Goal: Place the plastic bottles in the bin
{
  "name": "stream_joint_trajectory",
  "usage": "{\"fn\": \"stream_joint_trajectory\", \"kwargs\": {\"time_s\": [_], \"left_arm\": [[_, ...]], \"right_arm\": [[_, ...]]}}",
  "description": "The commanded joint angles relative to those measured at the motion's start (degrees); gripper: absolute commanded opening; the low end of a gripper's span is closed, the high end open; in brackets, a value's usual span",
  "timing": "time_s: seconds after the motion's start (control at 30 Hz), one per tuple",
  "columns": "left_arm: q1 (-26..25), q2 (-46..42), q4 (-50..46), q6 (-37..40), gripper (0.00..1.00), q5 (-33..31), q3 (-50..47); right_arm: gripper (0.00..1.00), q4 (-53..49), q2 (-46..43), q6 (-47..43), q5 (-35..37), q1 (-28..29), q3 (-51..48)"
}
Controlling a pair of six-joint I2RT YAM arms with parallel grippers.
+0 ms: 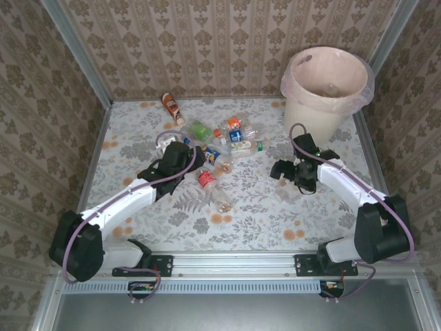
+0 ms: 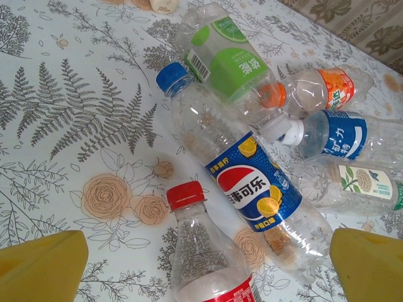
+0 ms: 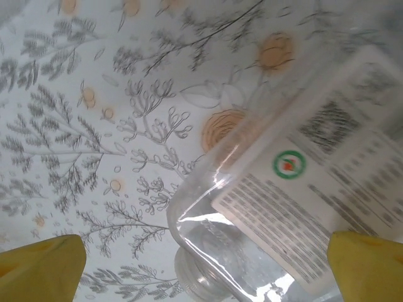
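Note:
The robot's right gripper will next turn and lower onto the white-labelled middle of the lone clear bottle, because that bottle lies at an angle below its open fingers.
Several plastic bottles lie in a heap at mid-table. My left gripper hovers open at the heap's near side. In the left wrist view its yellow fingertips stand wide apart around the left gripper midpoint, over a red-capped clear bottle, beside a blue-labelled cola bottle. My right gripper is open over a lone clear bottle with a white label and no cap, lying on the table between its fingertips without contact. The cream bin, lined with a pinkish bag, stands at the far right.
Beyond the cola bottle lie a green-labelled bottle, an orange-labelled one, a blue-labelled one and a white-labelled one. A brown bottle lies alone near the back wall. The red-capped bottle's clear lower end lies toward the front.

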Motion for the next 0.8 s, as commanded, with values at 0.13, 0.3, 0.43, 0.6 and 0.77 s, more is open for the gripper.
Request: {"fn": "stream_joint_trajectory", "kwargs": {"time_s": [0.13, 0.3, 0.43, 0.6, 0.77], "left_arm": [[0.28, 0.59, -1.94, -0.66, 1.0, -0.99, 2.42], [0.37, 0.94, -1.85, -1.01, 1.0, -1.43, 2.01], [0.55, 1.29, -2.03, -0.93, 1.0, -1.51, 1.8], [1.16, 1.38, -2.3, -0.67, 1.0, -1.7, 1.59], [1.51, 1.43, -2.03, -1.15, 1.0, -1.57, 0.69]], "right_arm": [[1.0, -12.13, -1.3, 20.31, 13.41, -1.08, 6.22], [1.0, -16.78, 2.24, 24.56, 15.07, -1.35, 8.86], [1.0, -15.58, 4.74, 28.81, 11.85, -2.01, 8.99], [1.0, -14.73, 8.69, 31.32, 11.55, -2.31, 10.38], [1.0, -9.64, 10.39, 34.24, 8.03, -3.33, 8.75]]}}
